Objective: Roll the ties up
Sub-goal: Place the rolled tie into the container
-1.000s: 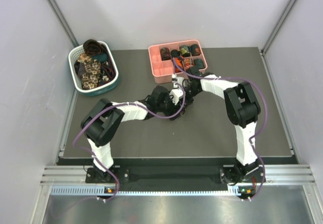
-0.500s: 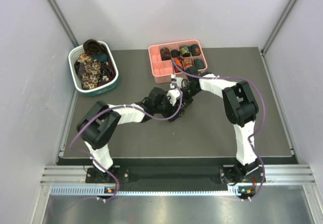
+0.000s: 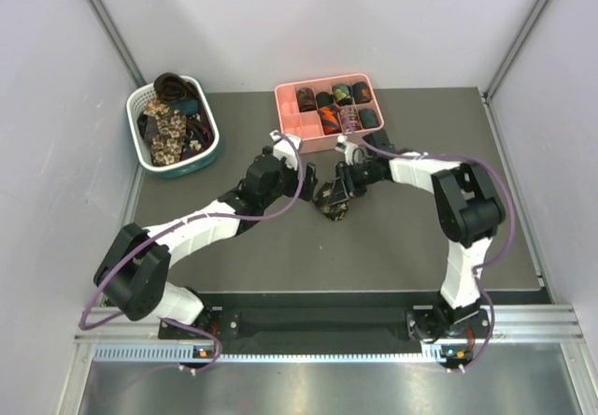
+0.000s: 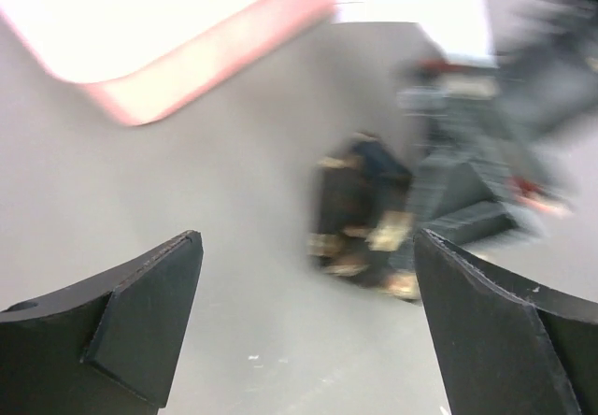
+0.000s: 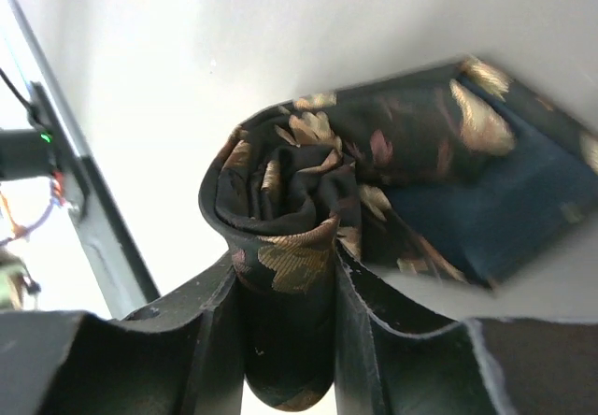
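The pink tray's side by the basket lies outward of my left gripper, so it will next reach out and close there, where the section inside the tray is empty.
A dark tie with a beige floral print (image 3: 334,206) lies coiled on the dark table in the top view. My right gripper (image 3: 338,191) is shut on it; in the right wrist view the rolled tie (image 5: 290,247) is pinched between the two fingers (image 5: 285,331), with its loose end trailing to the right. My left gripper (image 3: 283,146) is open and empty, left of the tie and near the pink tray. In the blurred left wrist view the tie (image 4: 360,214) lies ahead of the open gripper (image 4: 308,321).
A pink divided tray (image 3: 291,127) at the back centre holds several rolled ties. A white-and-teal slotted basket (image 3: 213,144) at the back left holds several loose ties. Grey walls close in on both sides.
My left gripper has let go of the tie and drawn back to the left and towards the tray. My right gripper has stayed on the tie and shifted slightly right.
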### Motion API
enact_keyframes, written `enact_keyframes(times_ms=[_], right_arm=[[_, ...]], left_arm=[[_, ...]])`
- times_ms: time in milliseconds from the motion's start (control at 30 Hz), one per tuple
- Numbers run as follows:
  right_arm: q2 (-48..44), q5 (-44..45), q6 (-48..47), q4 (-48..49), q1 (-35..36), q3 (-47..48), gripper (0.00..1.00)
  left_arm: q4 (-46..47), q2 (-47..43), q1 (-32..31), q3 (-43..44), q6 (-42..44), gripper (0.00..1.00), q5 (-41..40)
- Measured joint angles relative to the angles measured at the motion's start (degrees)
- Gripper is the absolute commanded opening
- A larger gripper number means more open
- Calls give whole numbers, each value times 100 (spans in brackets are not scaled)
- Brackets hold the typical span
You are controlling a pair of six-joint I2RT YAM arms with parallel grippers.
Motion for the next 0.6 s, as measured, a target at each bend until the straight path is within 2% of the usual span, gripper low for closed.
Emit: enact_keyframes(times_ms=[100,200,400,433,600], right_arm=[[-459,-87,446,509,-275,-487,0],[-973,109,704,822,-555,-708,0],[-1869,612,876,1196,-804,-739,0],[-1998,660,905,1296,-824,-772,0],[-2387,798,1062,1491,-986,-975,0]], left_arm=[[-225,68,203,216,-490,99,-883],[-756,424,540,846,-1167,99,-1478],[-1650,1652,1510,2551,-2247,95,-1475],[-1794,1838,1609,2743,-2321,90,-1495],[-2374,2798,1683,3716,-2544,81,-1469]])
